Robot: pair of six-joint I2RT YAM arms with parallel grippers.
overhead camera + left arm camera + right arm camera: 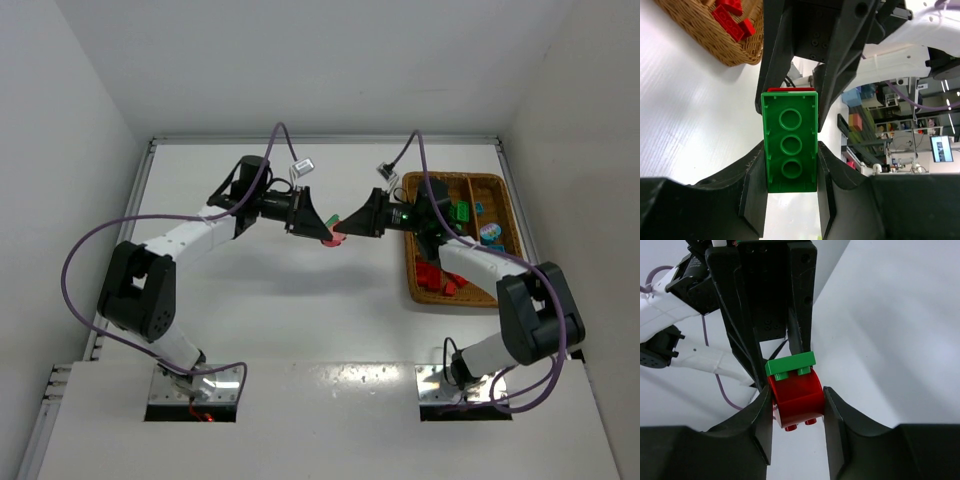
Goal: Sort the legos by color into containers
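Observation:
I will pull my right gripper away from the green brick next, turn it downward over the red bricks and release there, because those bricks are in the tray's near section (455, 285).
Both grippers meet in mid-air over the table's middle, joined by a stacked pair of bricks. My left gripper (316, 227) (791, 172) is shut on a dark green brick (790, 142), seen from its hollow underside. My right gripper (347, 226) (797, 412) is shut on a red rounded brick (797, 392) (329, 239). The green brick (790, 363) is still stuck on the red one's far end. A thin edge of the red brick (791, 89) shows beyond the green one. The wicker tray (411, 262) lies right of the grippers.
The tray's compartments hold red bricks (435, 278), green bricks (458, 212), a teal brick (483, 208) and a printed block (490, 233). In the left wrist view, the tray corner (715, 40) with red bricks (730, 15) sits at upper left. White walls surround the table.

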